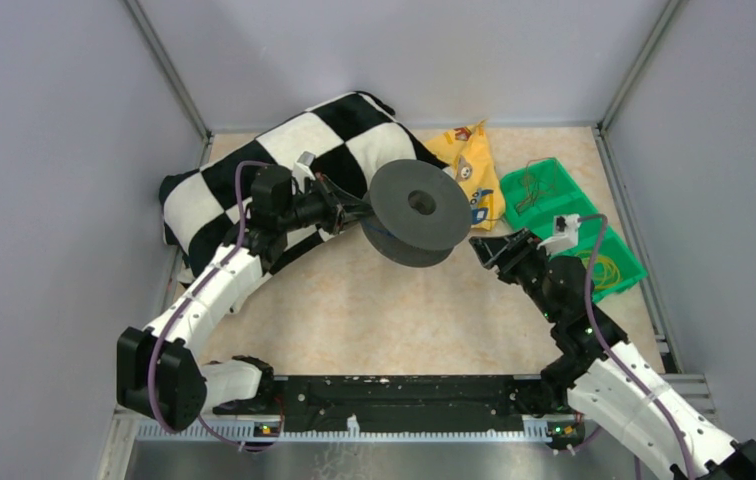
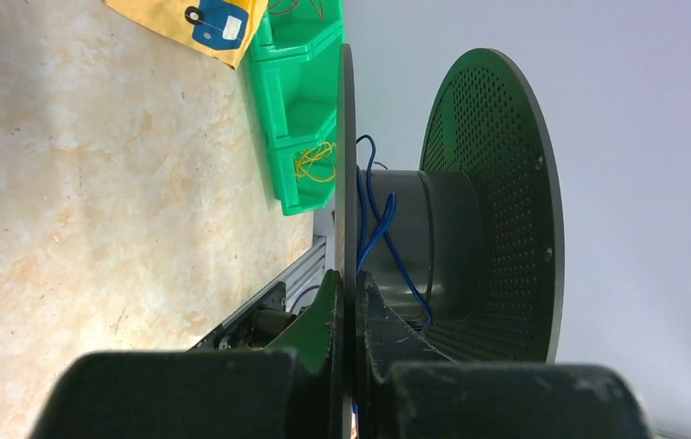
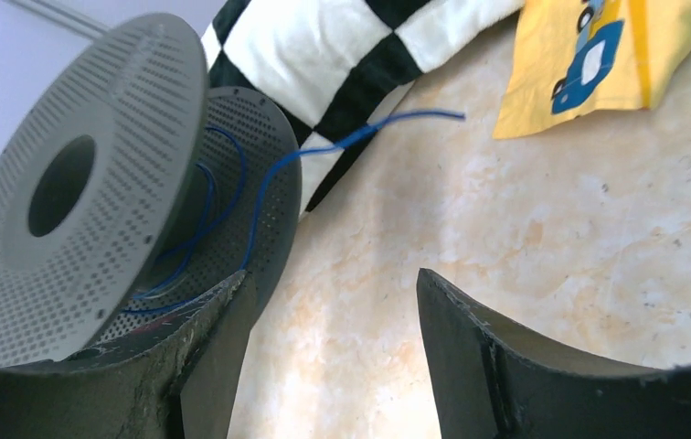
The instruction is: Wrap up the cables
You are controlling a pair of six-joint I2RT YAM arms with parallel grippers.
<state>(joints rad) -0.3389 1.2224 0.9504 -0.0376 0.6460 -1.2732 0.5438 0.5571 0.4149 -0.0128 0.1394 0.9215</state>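
The right gripper moves toward the blue cable's loose end (image 3: 426,114) next, to bring its open fingers around the cable, as that end sticks out past the spool's rim.
My left gripper (image 1: 359,212) is shut on the thin near flange of a dark grey perforated spool (image 1: 417,212) and holds it above the table. In the left wrist view the flange runs edge-on between the jaws of the left gripper (image 2: 348,283), and a thin blue cable (image 2: 380,229) loops loosely round the spool's hub (image 2: 442,238). In the right wrist view the spool (image 3: 77,229) sits at the left, and the blue cable (image 3: 360,135) trails out from it with a free end over the table. My right gripper (image 3: 333,283) stands open and empty just right of the spool; it also shows from above (image 1: 489,250).
A black-and-white checkered cloth (image 1: 294,160) lies at the back left and a yellow printed cloth (image 1: 464,160) behind the spool. A green three-compartment bin (image 1: 554,200) at the right holds thin red cables (image 1: 532,185) and yellow ones (image 1: 606,270).
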